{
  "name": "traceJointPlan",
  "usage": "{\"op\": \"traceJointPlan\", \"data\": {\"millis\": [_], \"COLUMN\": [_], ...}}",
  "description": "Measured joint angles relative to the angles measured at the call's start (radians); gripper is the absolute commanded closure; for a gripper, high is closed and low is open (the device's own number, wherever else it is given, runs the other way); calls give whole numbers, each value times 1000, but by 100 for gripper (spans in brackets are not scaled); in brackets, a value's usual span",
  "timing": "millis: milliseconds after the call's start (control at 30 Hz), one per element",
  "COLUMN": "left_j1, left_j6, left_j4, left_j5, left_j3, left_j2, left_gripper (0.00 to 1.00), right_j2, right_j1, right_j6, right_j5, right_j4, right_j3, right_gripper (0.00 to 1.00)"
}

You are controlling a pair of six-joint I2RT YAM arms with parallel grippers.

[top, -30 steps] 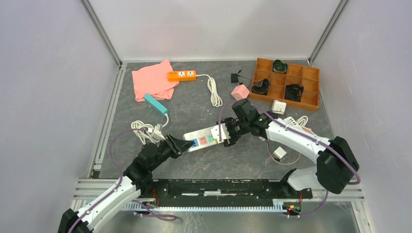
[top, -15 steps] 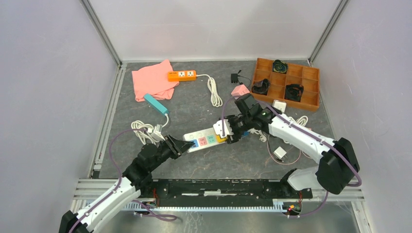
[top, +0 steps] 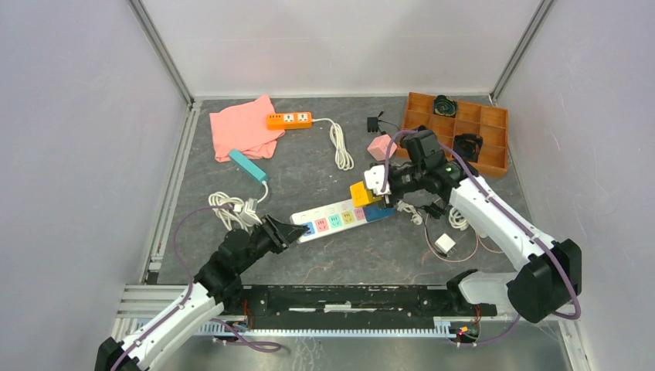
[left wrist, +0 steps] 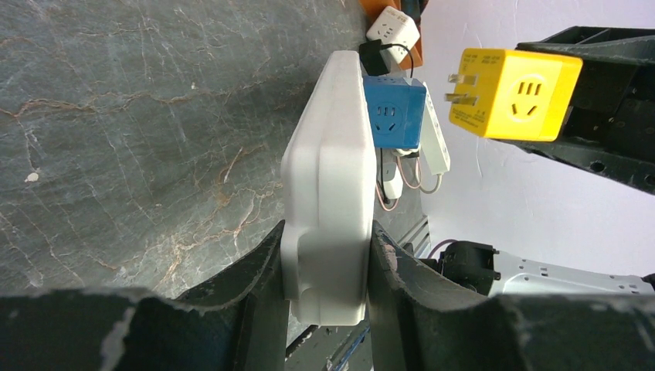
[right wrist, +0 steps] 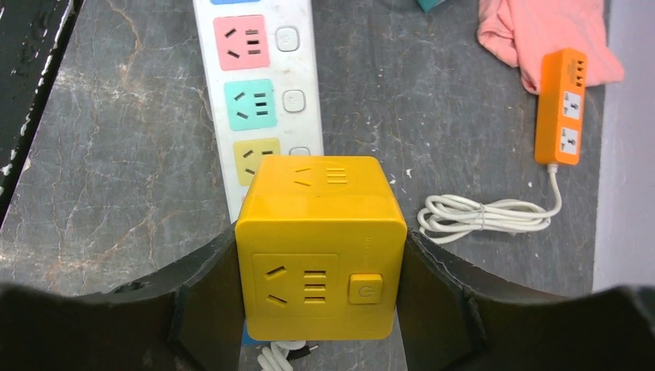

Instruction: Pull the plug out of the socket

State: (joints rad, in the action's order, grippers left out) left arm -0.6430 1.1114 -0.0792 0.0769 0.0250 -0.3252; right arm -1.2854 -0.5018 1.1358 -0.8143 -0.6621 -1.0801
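The plug's pins are already bare, so my right gripper next needs to carry the plug outward and down to the tabletop beside the pink cube and release it.
The socket (top: 330,219), a long white strip with pastel outlets, lies across the middle of the table. My left gripper (top: 297,229) is shut on its near-left end; in the left wrist view the socket (left wrist: 328,178) sits clamped between both fingers. The plug (top: 360,192) is a yellow cube, and my right gripper (top: 372,189) is shut on it. The plug (left wrist: 514,93) hangs clear above the strip with its prongs bare. From the right wrist, the plug (right wrist: 320,247) fills the jaws above the socket (right wrist: 259,85). A blue cube (top: 384,212) stays on the strip's far end.
An orange power strip (top: 290,120) and pink cloth (top: 243,127) lie at the back left, with a coiled white cord (top: 340,147) beside them. An orange tray (top: 456,133) stands back right, a pink cube (top: 381,146) near it. White cords (top: 232,207) and a small adapter (top: 444,243) lie nearby.
My right gripper has pulled the yellow plug up and away to the back right, off the strip. The outlets beneath it now show. The left gripper has kept its hold.
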Motion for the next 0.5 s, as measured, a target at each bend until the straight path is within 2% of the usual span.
{"op": "traceJointPlan", "data": {"millis": [333, 500], "left_j1": [0, 0], "left_j6": [-1, -1], "left_j4": [11, 14], "left_j5": [-1, 0], "left_j3": [0, 0], "left_j2": [11, 14], "left_gripper": [98, 98], "right_j2": [53, 61], "right_j1": [106, 174], "right_j6": [-67, -145], "right_j5": [-97, -114], "right_j4": [27, 95], "right_j3": [-18, -17], "right_gripper": [100, 100]}}
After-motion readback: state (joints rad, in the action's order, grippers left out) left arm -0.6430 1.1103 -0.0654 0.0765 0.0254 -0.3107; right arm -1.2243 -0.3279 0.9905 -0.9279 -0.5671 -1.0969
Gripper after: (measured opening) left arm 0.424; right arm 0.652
